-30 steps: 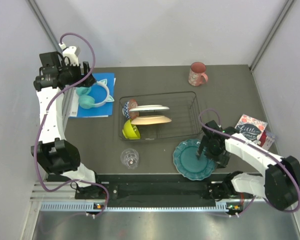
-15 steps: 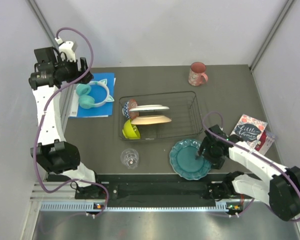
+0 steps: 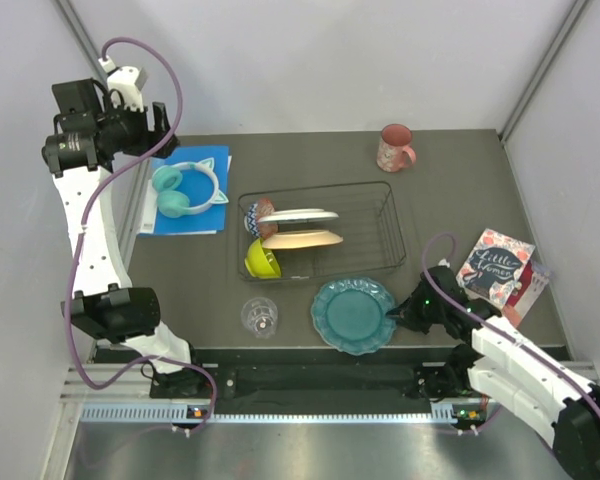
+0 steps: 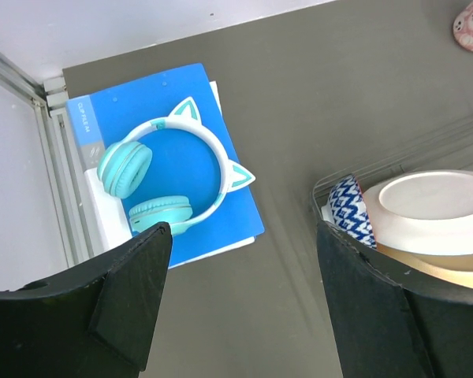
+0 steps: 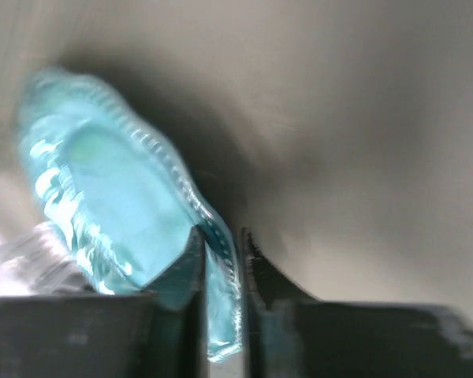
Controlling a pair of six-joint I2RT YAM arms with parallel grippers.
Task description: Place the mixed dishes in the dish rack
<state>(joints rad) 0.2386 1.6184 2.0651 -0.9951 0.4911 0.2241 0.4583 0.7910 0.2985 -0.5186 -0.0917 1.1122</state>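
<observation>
My right gripper has the tabletop by the glass to its left in the top view. It should move there next, tip the flat plate upright and let go of it.
The teal scalloped plate [image 3: 353, 315] [image 5: 110, 205] lies on the table in front of the dish rack [image 3: 385, 215]. My right gripper [image 3: 404, 312] [image 5: 221, 236] is shut on the plate's right rim, one finger above it and one below. In the rack stand a patterned bowl [image 3: 260, 215] [image 4: 355, 216], a white plate [image 3: 298, 216] [image 4: 433, 201], a cream plate [image 3: 302, 240] and a lime-green bowl [image 3: 261, 260]. The small clear glass [image 3: 260, 317] stands left of the teal plate. A pink mug [image 3: 395, 148] sits at the back. My left gripper [image 3: 158, 128] [image 4: 243, 236] hangs open and empty, high over the table's left side.
Teal cat-ear headphones [image 3: 188, 188] [image 4: 154, 177] lie on a blue folder [image 3: 212, 215] at the left. A printed card [image 3: 495, 265] sits right of the rack, close behind my right arm. Grey walls close in the table at the back and sides.
My right gripper has shut on the teal plate's rim, and the plate has slid left along the table's front. My left arm has risen higher.
</observation>
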